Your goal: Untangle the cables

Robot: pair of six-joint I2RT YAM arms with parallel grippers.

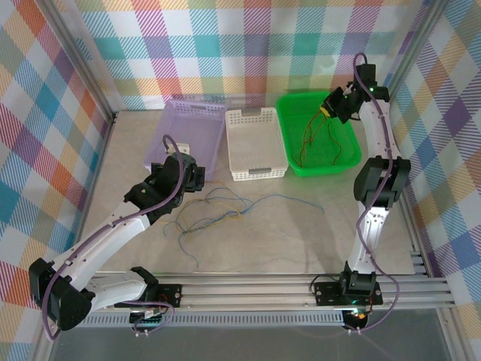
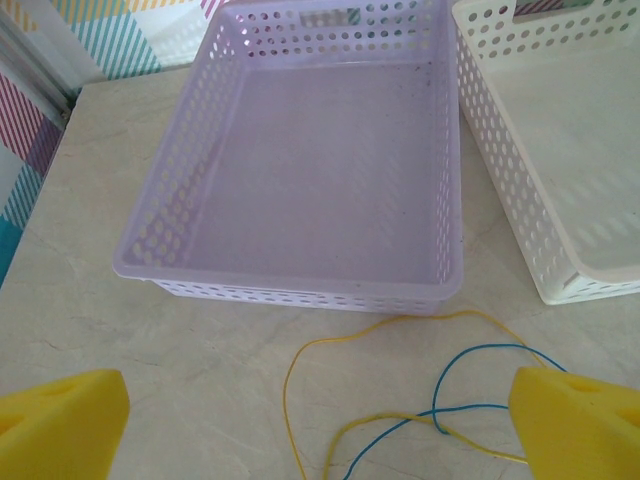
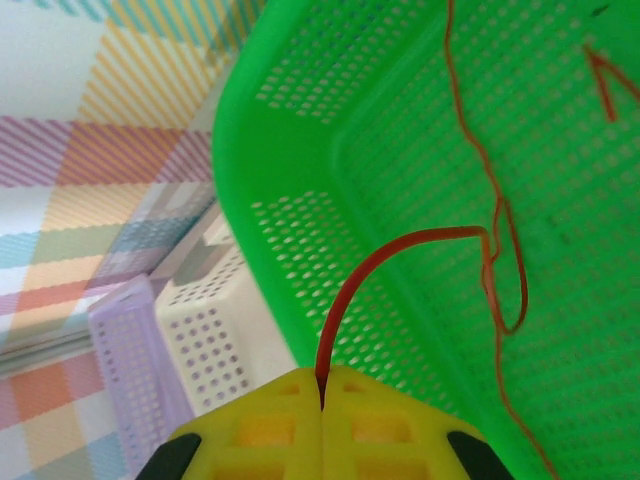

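Note:
My right gripper moves down toward the green basket's bottom below it next and releases the red cable [image 1: 310,135], since the cable already trails onto that basket's bottom.
Thin blue and yellow cables [image 1: 218,210] lie loosely crossed on the table in front of the baskets. My left gripper [image 1: 197,179] hangs open just left of them, near the purple basket's front edge; its wrist view has a yellow cable [image 2: 330,345] and a blue cable [image 2: 470,405] on the table between the wide-apart yellow fingers [image 2: 60,425]. My right gripper [image 1: 329,107] is shut on a red cable [image 3: 380,260] above the green basket [image 1: 297,162]. The red cable [image 1: 310,135] dangles from it into that basket, curling over the basket floor.
Three baskets stand in a row at the back: purple [image 1: 176,124], white [image 1: 255,169] and green. The purple basket [image 2: 300,170] and the white basket [image 2: 560,140] hold nothing. Plaid walls and metal frame posts enclose the table.

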